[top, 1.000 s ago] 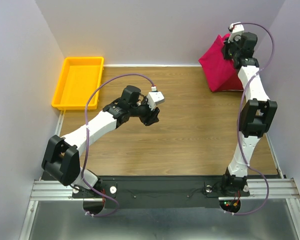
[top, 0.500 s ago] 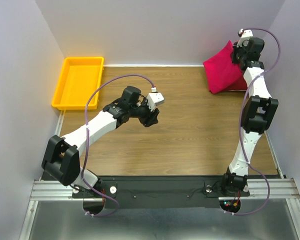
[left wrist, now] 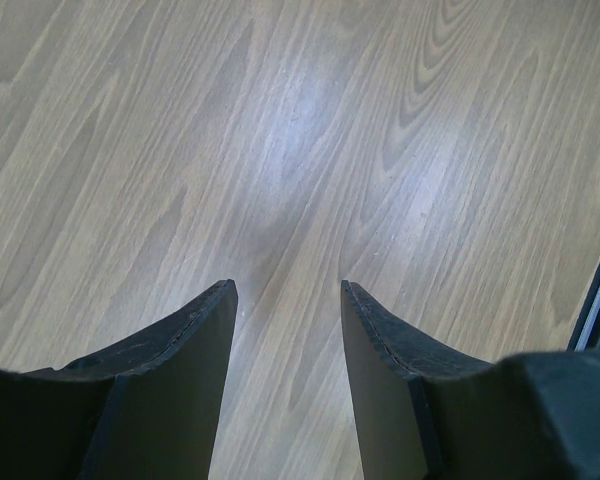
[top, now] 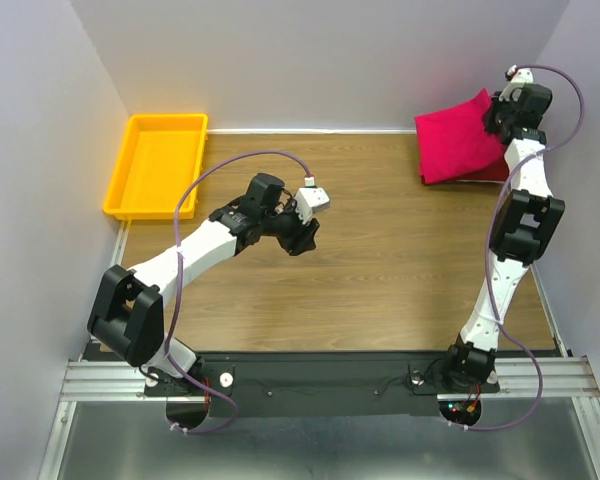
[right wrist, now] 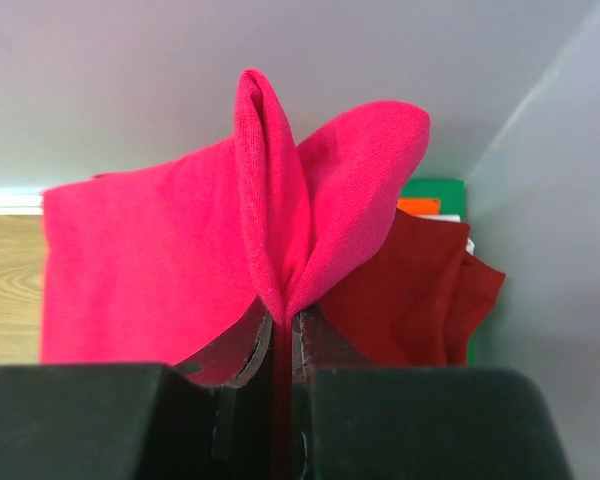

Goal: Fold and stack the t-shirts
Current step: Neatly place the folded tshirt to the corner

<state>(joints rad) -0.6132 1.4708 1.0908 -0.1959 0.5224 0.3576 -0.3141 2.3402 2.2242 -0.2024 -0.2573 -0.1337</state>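
My right gripper should next lower the pinched fold of the pink shirt onto the crimson shirt beneath, because that fold is still lifted above it.
The magenta-pink t-shirt lies folded at the table's far right corner, over the darker crimson t-shirt, of which only an edge shows. My right gripper is shut on a pinched fold of the pink shirt at its right edge. The crimson shirt shows behind and to the right of it in the right wrist view. My left gripper hovers open and empty over the bare wood in the table's middle.
A yellow plastic tray stands at the far left edge of the table. Grey walls close the back and both sides. Something green and orange peeks from behind the shirts.
My right gripper has carried the pink shirt's edge to the right and down, so the cloth has gone from hanging raised to lying spread over the crimson shirt. The left arm has barely moved.
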